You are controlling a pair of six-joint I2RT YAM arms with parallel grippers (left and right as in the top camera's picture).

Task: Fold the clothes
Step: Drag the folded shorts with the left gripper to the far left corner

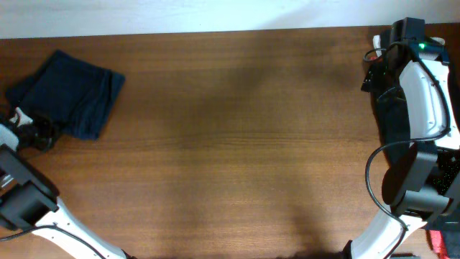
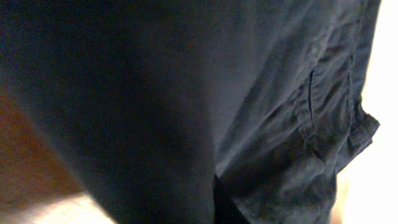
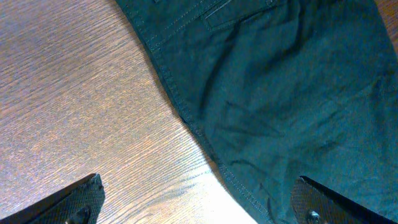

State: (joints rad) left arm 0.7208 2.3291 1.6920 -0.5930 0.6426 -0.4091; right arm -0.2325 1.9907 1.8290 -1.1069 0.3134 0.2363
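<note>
The left gripper should slide outward with the navy-blue bundle and let go of it, because the bare wood by the table's far edge (image 1: 93,49) is open outward of the gripper.
The navy-blue clothes item (image 1: 70,92) lies folded in a bundle at the table's far left. My left gripper (image 1: 37,133) sits at its lower left corner. The left wrist view is filled with this navy fabric (image 2: 205,93), very close, and the fingers are hidden, so I cannot tell their state. A second, black garment (image 1: 392,121) lies at the right side under my right arm. In the right wrist view its hemmed edge (image 3: 292,93) runs diagonally across the wood. My right gripper (image 3: 199,205) is open and empty, its fingers wide apart just above that hem.
The brown wooden table (image 1: 244,137) spans the view. My right arm with its cable (image 1: 420,101) stands along the right edge. A white surface borders the table's far edge.
</note>
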